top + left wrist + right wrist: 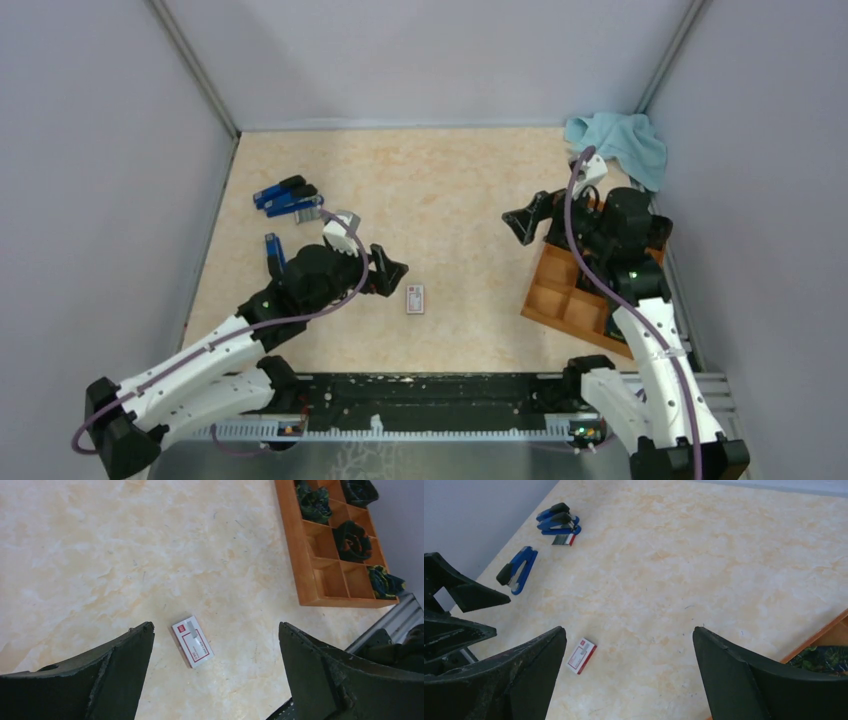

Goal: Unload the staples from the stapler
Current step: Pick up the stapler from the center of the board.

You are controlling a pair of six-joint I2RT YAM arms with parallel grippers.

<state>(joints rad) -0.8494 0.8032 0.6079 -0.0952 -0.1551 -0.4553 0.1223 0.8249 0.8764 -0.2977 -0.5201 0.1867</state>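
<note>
My left gripper goes left in the top view, then down onto the single stapler below it, apart from the pair.
Two blue staplers (287, 196) lie together at the far left of the table, with a third blue stapler (273, 252) nearer, beside my left arm. The right wrist view shows the pair (558, 521) and the single stapler (519, 570). I cannot make out the staples for certain. A short grey strip (192, 629) lies on a small white box, and it may be print. My left gripper (393, 270) hovers open just left of that box, with nothing between its fingers (215, 630). My right gripper (522, 226) is open and empty over the table's right half (629, 630).
The small white box with a red label (415, 298) lies mid-table near the front. A wooden compartment tray (560, 300) holding dark bundles sits at the right under my right arm. A teal cloth (622, 142) is bunched in the far right corner. Grey walls enclose the table.
</note>
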